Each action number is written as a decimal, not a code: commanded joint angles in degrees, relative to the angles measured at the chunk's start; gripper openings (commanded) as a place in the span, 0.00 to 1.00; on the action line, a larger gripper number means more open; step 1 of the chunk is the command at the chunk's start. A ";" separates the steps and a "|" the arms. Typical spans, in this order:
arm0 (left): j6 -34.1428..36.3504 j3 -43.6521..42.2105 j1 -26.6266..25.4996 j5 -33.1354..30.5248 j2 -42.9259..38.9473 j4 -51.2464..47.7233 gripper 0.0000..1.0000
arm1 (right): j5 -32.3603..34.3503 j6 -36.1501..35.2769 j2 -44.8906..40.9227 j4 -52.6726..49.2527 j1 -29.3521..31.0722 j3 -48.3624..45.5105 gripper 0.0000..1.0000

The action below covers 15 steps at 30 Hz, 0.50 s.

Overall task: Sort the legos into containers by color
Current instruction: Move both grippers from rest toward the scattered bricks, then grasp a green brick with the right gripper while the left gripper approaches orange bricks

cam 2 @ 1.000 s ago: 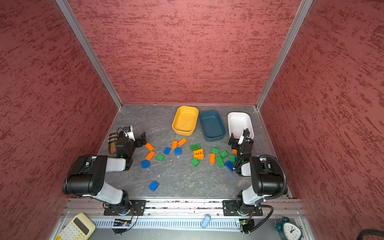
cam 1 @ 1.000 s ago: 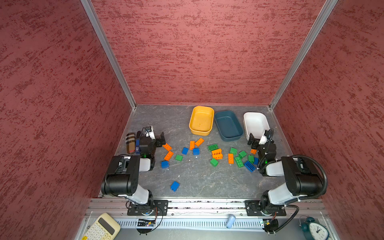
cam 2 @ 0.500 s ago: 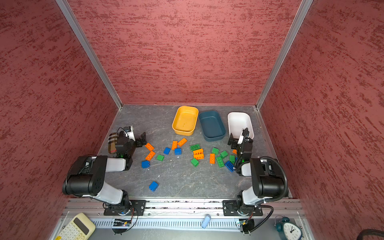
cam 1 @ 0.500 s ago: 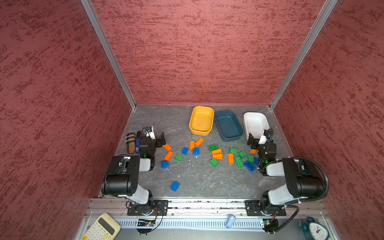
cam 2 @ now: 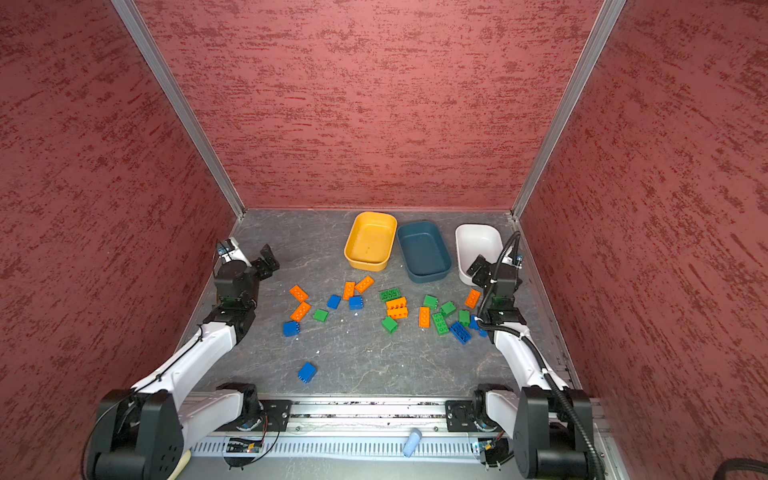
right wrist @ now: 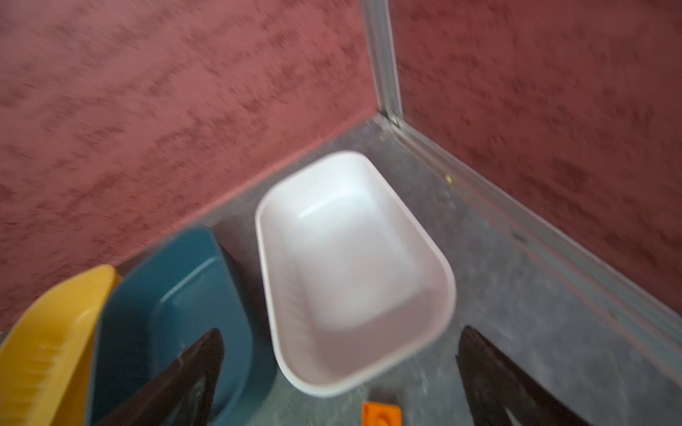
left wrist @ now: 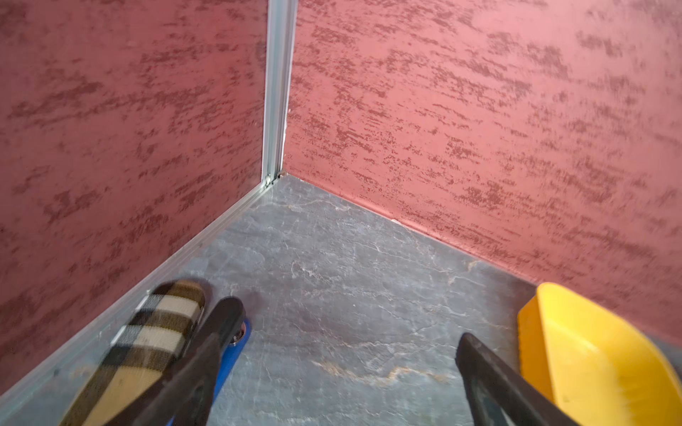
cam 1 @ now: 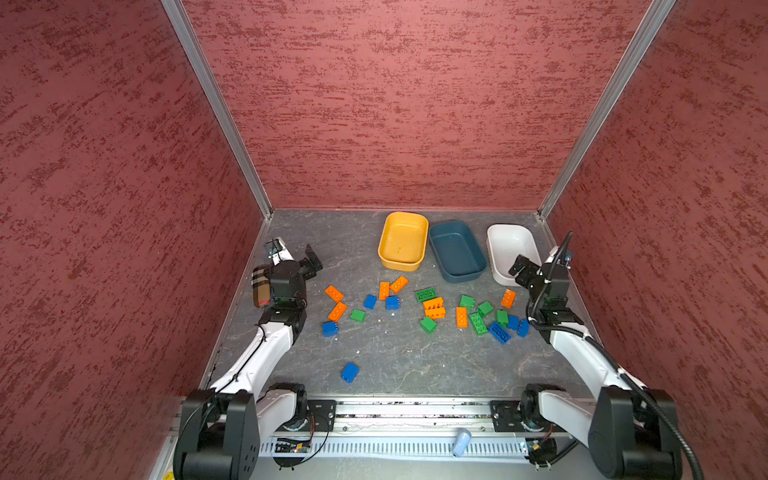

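The robot's right gripper next needs to pull back and tilt down onto the green square lego by the blue pair, since that lego is below the gripper, closer to the robot's base.
Orange, blue and green legos lie scattered across the grey floor in both top views: an orange lego, a green lego, and a lone blue lego nearer the front. Three containers stand empty at the back: yellow, teal and white. My left gripper hangs open over bare floor by the left wall. My right gripper is open at the white container's near end, with an orange lego just below it.
A plaid case lies along the left wall, with a blue pen-like item beside it under my left finger. Red walls close three sides. A pale blue cylinder sits on the front rail.
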 commanded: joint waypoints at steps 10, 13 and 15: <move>-13.94 2.11 -0.20 1.08 -3.13 -18.10 0.99 | -15.08 3.43 0.63 -32.06 -0.22 3.09 0.73; -13.93 2.74 -0.15 2.03 -2.69 -19.32 0.99 | -18.68 1.67 1.87 -33.42 -0.06 4.50 0.64; -13.84 2.59 -0.20 2.81 -2.42 -19.31 1.00 | -19.68 0.54 3.61 -33.40 0.25 5.28 0.63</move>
